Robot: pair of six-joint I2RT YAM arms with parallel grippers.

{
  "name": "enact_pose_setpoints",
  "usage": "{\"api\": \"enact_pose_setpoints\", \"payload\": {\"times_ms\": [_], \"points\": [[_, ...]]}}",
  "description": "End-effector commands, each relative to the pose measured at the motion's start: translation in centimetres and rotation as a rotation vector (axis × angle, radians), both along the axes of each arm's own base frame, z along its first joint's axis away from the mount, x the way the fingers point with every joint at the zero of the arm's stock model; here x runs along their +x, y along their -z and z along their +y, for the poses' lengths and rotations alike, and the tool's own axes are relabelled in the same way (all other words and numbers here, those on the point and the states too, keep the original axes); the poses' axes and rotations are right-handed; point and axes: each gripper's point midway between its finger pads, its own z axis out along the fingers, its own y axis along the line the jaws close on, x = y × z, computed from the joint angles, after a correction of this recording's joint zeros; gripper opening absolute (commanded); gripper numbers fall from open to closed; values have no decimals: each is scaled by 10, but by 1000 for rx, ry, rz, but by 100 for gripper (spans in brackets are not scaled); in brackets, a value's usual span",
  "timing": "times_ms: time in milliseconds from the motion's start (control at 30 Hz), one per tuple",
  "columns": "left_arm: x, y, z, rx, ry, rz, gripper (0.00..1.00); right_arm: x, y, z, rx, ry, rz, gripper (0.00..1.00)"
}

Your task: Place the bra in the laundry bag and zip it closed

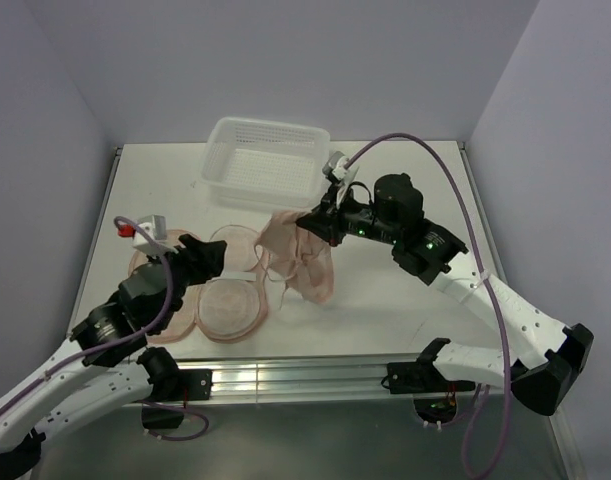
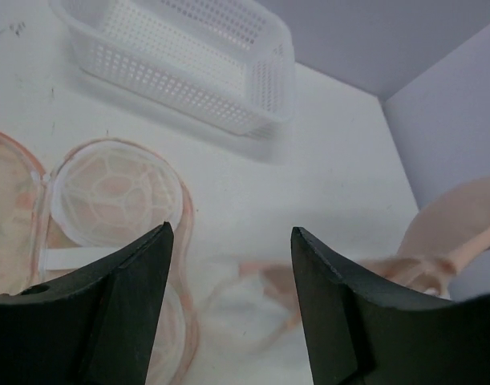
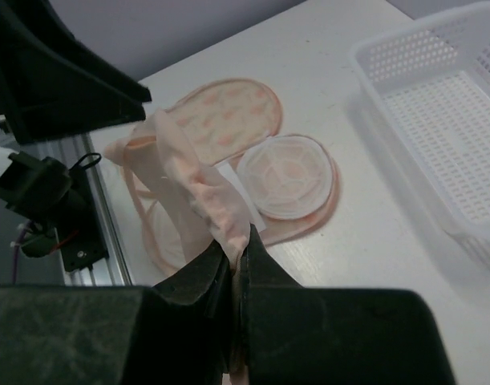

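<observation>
My right gripper will next go left in the top view and down over the bag's far round lining and release the bra, since the bag lies open.
The laundry bag lies unzipped and spread flat on the table's left half, its round pale lining facing up. The pale pink bra hangs from my right gripper, which is shut on the fabric's top edge. The bra's cups and thin straps dangle over the bag's right edge, and one strap trails onto the table. My left gripper hovers high over the bag with its jaws part open and nothing between them. Its view shows the hanging bra off to the right.
A white plastic mesh basket stands at the back of the table, just behind the right gripper. It also shows in both wrist views. The aluminium rail runs along the near edge. Walls close in both sides.
</observation>
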Motion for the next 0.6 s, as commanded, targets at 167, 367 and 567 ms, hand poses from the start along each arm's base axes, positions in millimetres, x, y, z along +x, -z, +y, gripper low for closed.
{"api": "enact_pose_setpoints", "payload": {"times_ms": [167, 367, 567], "points": [[-21, -87, 61, -65, -112, -179, 70, -53, -47, 49, 70, -111, -88, 0], [-31, -103, 83, -62, -150, -221, 71, -70, -46, 92, 143, -181, -39, 0], [-32, -101, 89, -54, -170, -228, 71, -65, -47, 129, 202, -198, -7, 0]]}}
